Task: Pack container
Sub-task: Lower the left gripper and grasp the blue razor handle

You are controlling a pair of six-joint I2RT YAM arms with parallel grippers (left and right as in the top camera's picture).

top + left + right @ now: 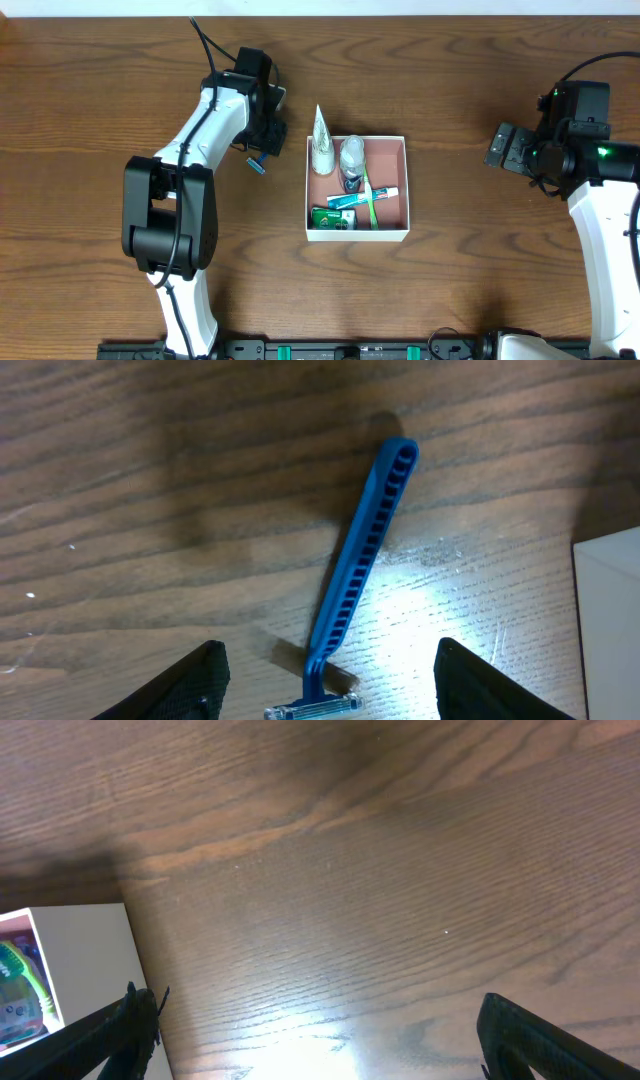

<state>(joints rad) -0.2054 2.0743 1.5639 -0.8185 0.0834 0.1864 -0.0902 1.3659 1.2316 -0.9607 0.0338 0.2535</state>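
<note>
My left gripper lowers onto the narrow neck of the blue razor (262, 158) beside the razor's head next, then closes.
The container (390, 163), a shallow white-walled square box with a pink inside, sits mid-table. It holds a white tube (322, 152), a clear bottle (352, 156), a green toothbrush (369, 203), a small toothpaste tube (380, 194) and a green packet (333, 217). A blue razor (258, 163) lies on the table left of the box. My left gripper (262, 142) is open just above it. In the left wrist view the razor (362, 545) lies between the open fingers (328, 658), untouched. My right gripper (506, 148) is open and empty, right of the box.
The box's white wall shows at the right edge of the left wrist view (610, 622) and at the left of the right wrist view (95, 960). Bare wooden table (380, 870) lies under the right gripper (320, 1015).
</note>
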